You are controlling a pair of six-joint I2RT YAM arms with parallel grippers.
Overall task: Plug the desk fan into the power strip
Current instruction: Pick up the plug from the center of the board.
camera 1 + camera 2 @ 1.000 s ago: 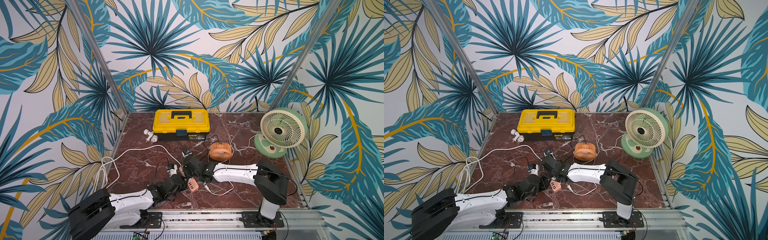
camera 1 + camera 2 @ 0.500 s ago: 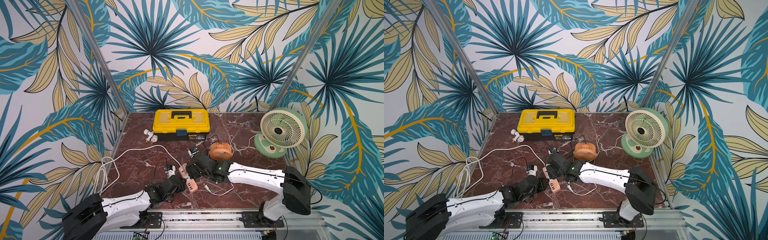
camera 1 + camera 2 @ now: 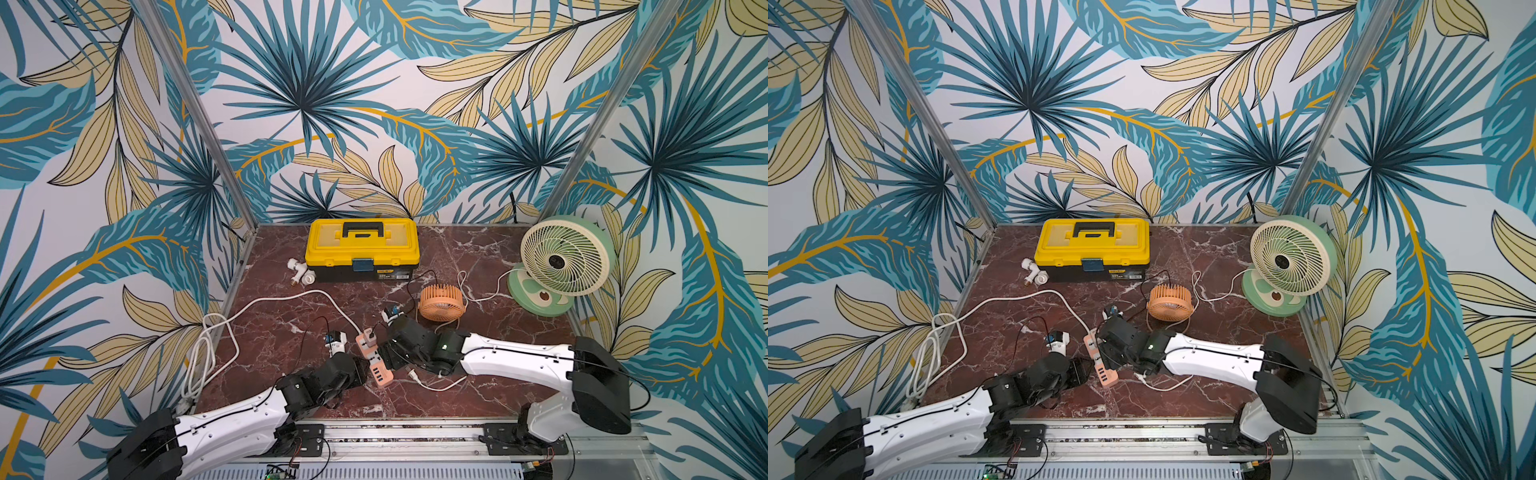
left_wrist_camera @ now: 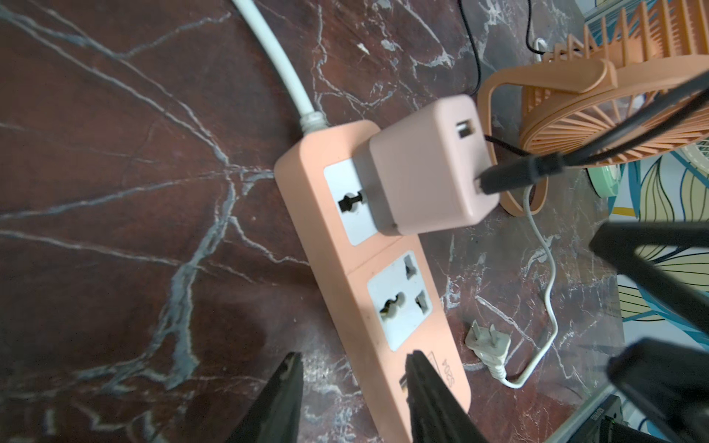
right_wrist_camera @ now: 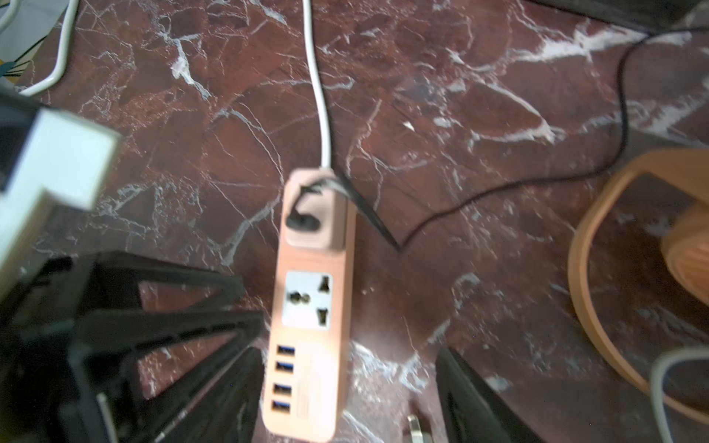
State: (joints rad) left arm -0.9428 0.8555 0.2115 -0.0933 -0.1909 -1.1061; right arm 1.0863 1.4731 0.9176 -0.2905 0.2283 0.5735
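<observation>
The right gripper moves back and down onto the plug's ribbed cord end [image 3: 417, 379] next, since the plug lies below it, beside the power strip, nearer my base.
The salmon power strip [image 3: 374, 360] [image 3: 1100, 362] lies flat on the marble. A pink adapter [image 4: 429, 172] [image 5: 330, 226] sits in its socket nearest the cord, and a black cable runs from it to the orange desk fan [image 3: 441, 302] [image 3: 1169, 302] [image 4: 614, 115]. The second socket [image 4: 399, 303] is free. My left gripper [image 4: 355, 356] [image 3: 366, 372] is open, one finger over the strip's [image 4: 337, 276] USB end and the other over bare marble. My right gripper [image 5: 349, 353] [image 3: 388, 353] is open, with the strip's [image 5: 314, 253] USB end between its fingers, untouched.
A white two-prong plug [image 4: 489, 345] [image 3: 412, 375] lies loose beside the strip, on a thin cord from the green fan [image 3: 565, 255]. A yellow toolbox [image 3: 361, 245] and white pipe fitting [image 3: 301, 272] stand at the back. The strip's thick white cord [image 3: 266, 303] runs off the left edge.
Both grippers have opened wider. The right arm's elbow swung out to the right while its gripper stayed by the strip. The left arm slid back a little.
</observation>
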